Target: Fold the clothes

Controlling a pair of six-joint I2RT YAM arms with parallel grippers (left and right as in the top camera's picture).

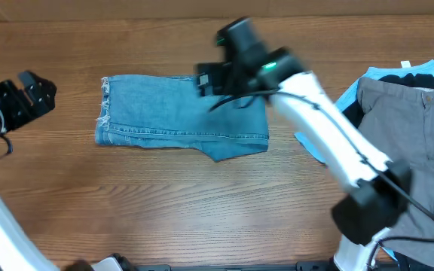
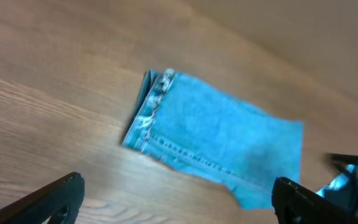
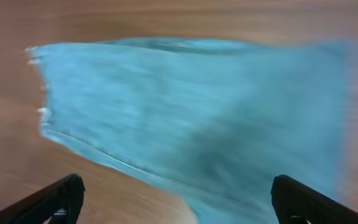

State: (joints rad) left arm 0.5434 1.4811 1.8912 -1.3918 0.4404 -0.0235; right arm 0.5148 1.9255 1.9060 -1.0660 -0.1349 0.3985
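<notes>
Next, my left gripper moves down and to the right in the overhead view and closes on the shorts' frayed hem (image 1: pixel 104 104) (image 2: pixel 151 112), since that end lies nearest it.
Folded blue denim shorts (image 1: pixel 164 109) lie flat on the wooden table (image 1: pixel 202 203), frayed hem to the left. They also show in the left wrist view (image 2: pixel 219 137) and, blurred, in the right wrist view (image 3: pixel 197 118). My right gripper (image 1: pixel 206 81) is open and empty, above the shorts' upper right part; its fingers frame the denim (image 3: pixel 178 202). My left gripper (image 1: pixel 40 94) is open and empty, at the far left, apart from the shorts; its fingers show in the left wrist view (image 2: pixel 179 202).
A pile of clothes sits at the right edge: grey trousers (image 1: pixel 413 128) on a light blue garment (image 1: pixel 349 94) with a black one between. The right arm crosses from the front right to the middle.
</notes>
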